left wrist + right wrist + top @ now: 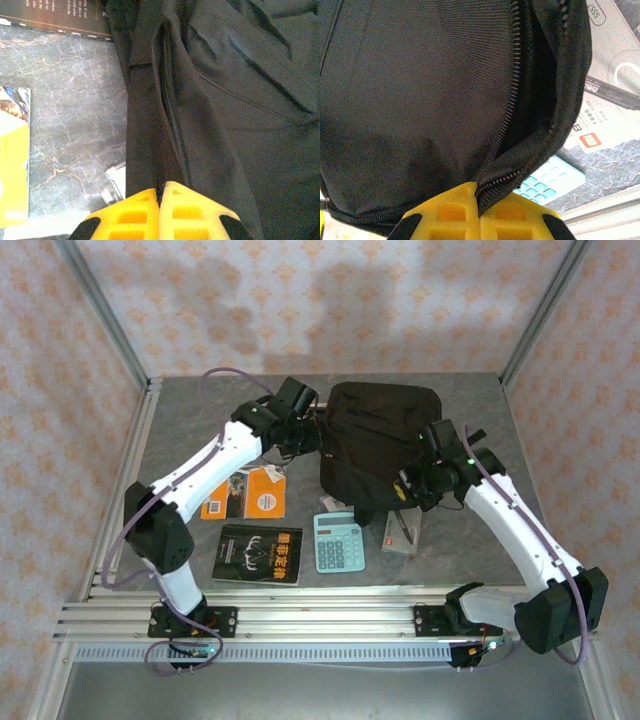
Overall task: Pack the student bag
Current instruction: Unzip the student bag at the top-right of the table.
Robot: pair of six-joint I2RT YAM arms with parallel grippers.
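The zipper runs outward along the bag's edge, so the robot's left gripper will move toward the far end of the closed zipper (165,34) next and then let go of the zipper pull.
The student bag (375,435), a big soft black backpack, lies at the back middle of the table. My left gripper (305,437) is at the bag's left edge. In the left wrist view the yellow jaws of that gripper (161,192) are shut on the zipper pull of the bag (225,100) beside a closed stretch of zipper. My right gripper (415,485) is at the bag's near right corner. In the right wrist view it (479,200) is shut on the zipper edge of the bag (420,90). Just above this grip the zipper gapes open onto a dark inside (540,90).
In front of the bag lie an orange book (245,493), a black book with orange lettering (258,554), a teal calculator (338,541) and a grey box (402,532). The calculator (550,182) and box (610,100) sit close under the right gripper. Aluminium rails (300,620) border the near edge.
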